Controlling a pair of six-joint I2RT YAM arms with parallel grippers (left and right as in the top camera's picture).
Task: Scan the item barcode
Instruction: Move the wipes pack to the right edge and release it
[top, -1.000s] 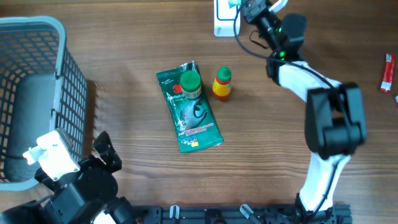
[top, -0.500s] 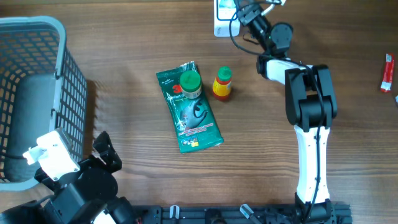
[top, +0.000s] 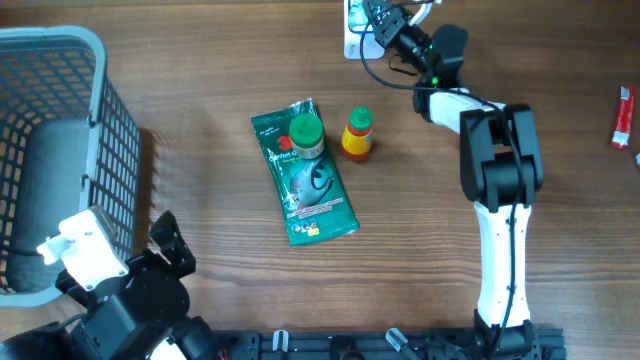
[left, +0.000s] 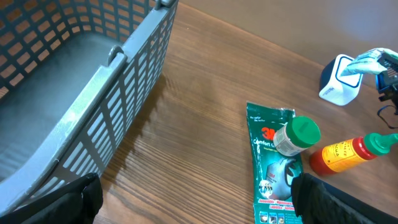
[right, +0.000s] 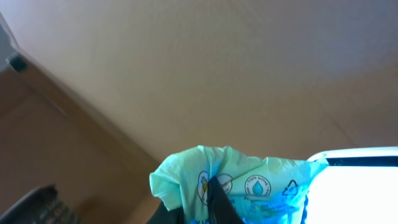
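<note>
My right gripper swings over to the free tabletop by the red item next and releases the packet, since that spot lies to the right in the overhead view.
My right gripper is at the table's far edge, shut on a pale green and blue plastic packet. It holds the packet against the white scanner. The right wrist view shows the crumpled packet pinched between the dark fingers, with the scanner's white body right beside it. No barcode shows on the packet. Near the front left corner, my left gripper is open and holds nothing. From the left wrist view the scanner and the held packet appear far off.
A green pouch lies mid-table with a green-capped jar on it. Next to them stands a yellow bottle with a green cap. A grey mesh basket fills the left side. A red item sits at the right edge.
The right arm's elbow has swung in from the right. The gripper has carried the packet a little left, up to the scanner. The left arm has not moved.
</note>
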